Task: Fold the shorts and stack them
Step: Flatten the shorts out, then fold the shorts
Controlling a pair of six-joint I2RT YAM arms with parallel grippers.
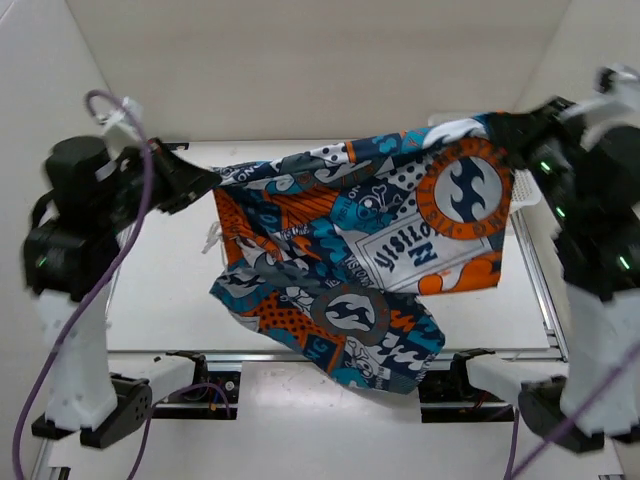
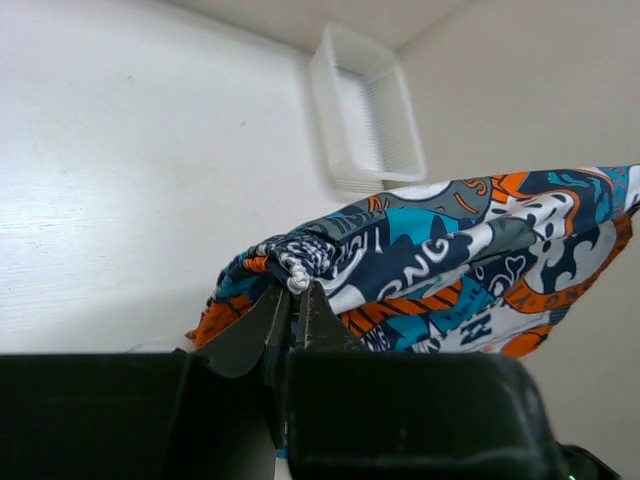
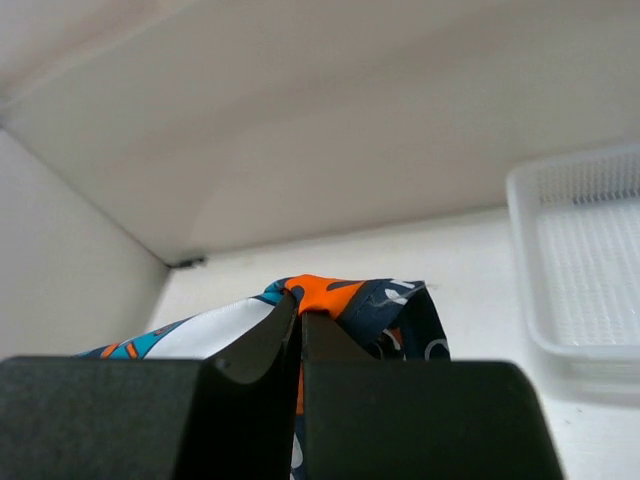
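Observation:
The left gripper should move down to the bare tabletop below it and let go of the bunched waistband corner there, because the shorts point(image 1: 370, 250) are still hanging in the air.
One pair of patchwork shorts point(image 1: 370, 250) in blue, teal, orange, white and black hangs in the air, stretched between both arms above the table. My left gripper point(image 1: 207, 182) is shut on its left corner, at the bunched waistband with a white cord point(image 2: 292, 268). My right gripper point(image 1: 497, 127) is shut on the right corner; the wrist view shows orange and navy cloth point(image 3: 345, 295) pinched between the jaws. The lower part of the shorts droops toward the table's near edge. No other shorts show.
A white plastic mesh basket point(image 2: 365, 110) stands at the back right of the white table point(image 1: 160, 290); it also shows in the right wrist view point(image 3: 585, 260). White walls close the sides and back. The arm bases and purple cables sit at the near edge.

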